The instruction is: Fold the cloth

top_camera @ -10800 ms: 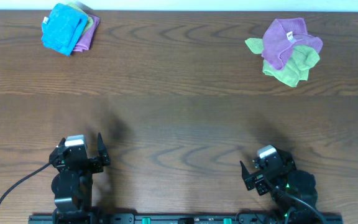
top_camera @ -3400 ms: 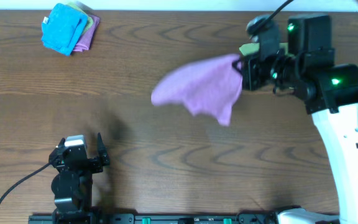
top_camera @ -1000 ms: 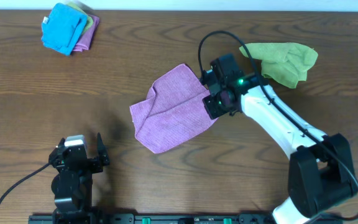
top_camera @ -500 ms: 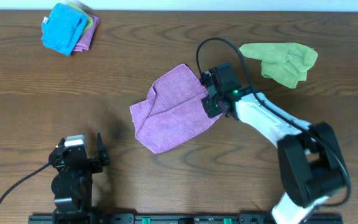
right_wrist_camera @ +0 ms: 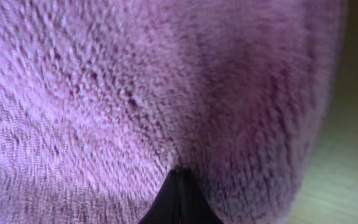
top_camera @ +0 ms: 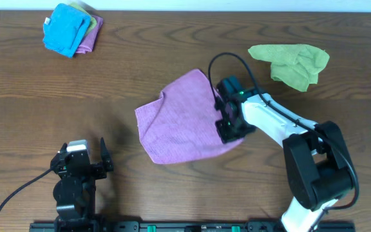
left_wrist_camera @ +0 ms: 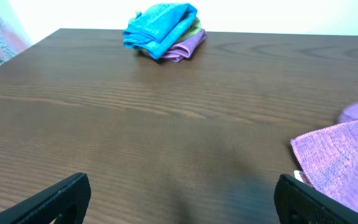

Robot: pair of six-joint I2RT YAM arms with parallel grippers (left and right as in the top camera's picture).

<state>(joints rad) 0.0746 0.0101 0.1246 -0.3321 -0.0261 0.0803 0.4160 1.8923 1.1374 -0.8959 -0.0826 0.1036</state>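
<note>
Next, my right gripper moves outward over the cloth to its far corner and opens there. The pinkish-purple cloth [top_camera: 182,119] has its far corner [top_camera: 197,75] outward of that gripper.
The pinkish-purple cloth [top_camera: 182,119] lies spread in the middle of the table, with a crease along its left part. My right gripper [top_camera: 229,132] is low over the cloth's right edge and shut on it. In the right wrist view the cloth [right_wrist_camera: 135,93] fills the frame, and the gripper [right_wrist_camera: 179,202] is pinched shut on its pile. My left gripper [top_camera: 84,153] rests at the front left, well away from the cloth. In the left wrist view that gripper [left_wrist_camera: 182,200] stands open with nothing between its fingers, and the cloth's near corner [left_wrist_camera: 337,158] shows a small white tag [left_wrist_camera: 299,177].
A lime-green cloth [top_camera: 292,63] lies crumpled at the back right. A folded stack with a bright blue cloth [top_camera: 66,29] on top sits at the back left corner, and the same blue stack [left_wrist_camera: 161,30] shows far off in the left wrist view.
My right gripper has moved toward the table's front, dragging the cloth's right edge with it, so the cloth lies more spread out. The left arm has not moved.
</note>
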